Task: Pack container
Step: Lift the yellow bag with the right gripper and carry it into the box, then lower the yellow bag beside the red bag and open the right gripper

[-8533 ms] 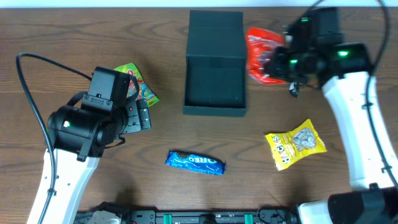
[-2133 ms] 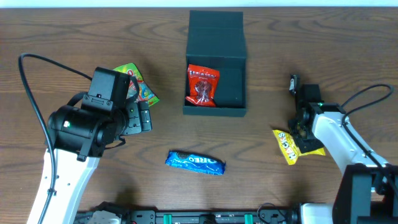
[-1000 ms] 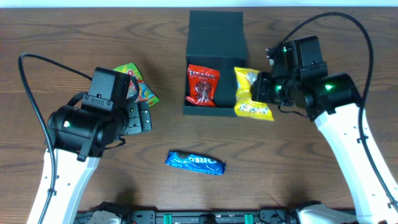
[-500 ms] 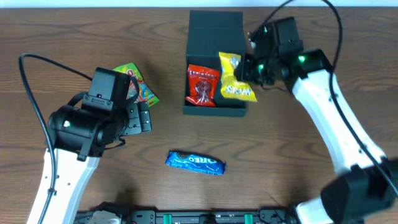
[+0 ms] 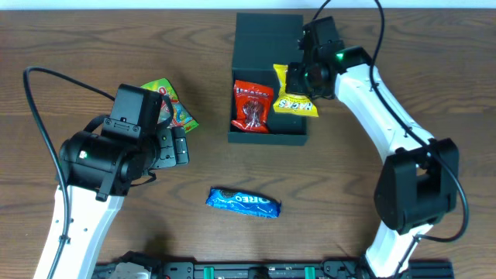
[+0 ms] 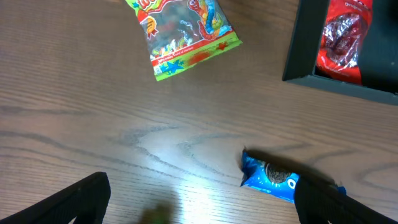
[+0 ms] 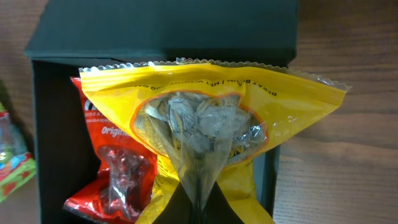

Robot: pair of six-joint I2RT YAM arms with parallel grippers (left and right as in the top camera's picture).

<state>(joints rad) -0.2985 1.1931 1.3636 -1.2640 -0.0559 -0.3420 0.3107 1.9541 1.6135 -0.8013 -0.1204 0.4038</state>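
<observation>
The box's free half beside the red packet is below my fingers, so my right gripper will next lower the yellow packet in there and let go.
The container is a dark teal-black box with its flap lid open at the back; it also shows in the right wrist view and left wrist view. A red snack packet lies inside on the left. My right gripper is shut on a yellow snack packet and holds it over the box's right half; its pinched middle shows in the right wrist view. My left gripper is open and empty, left of the box, with dark fingertips over bare table.
A green candy packet lies left of the box, by my left gripper. A blue Oreo packet lies at the front middle, and shows in the left wrist view. The table is brown wood.
My right gripper has carried the yellow packet left and back, from the box's right side to over its inside. The left arm has not moved.
</observation>
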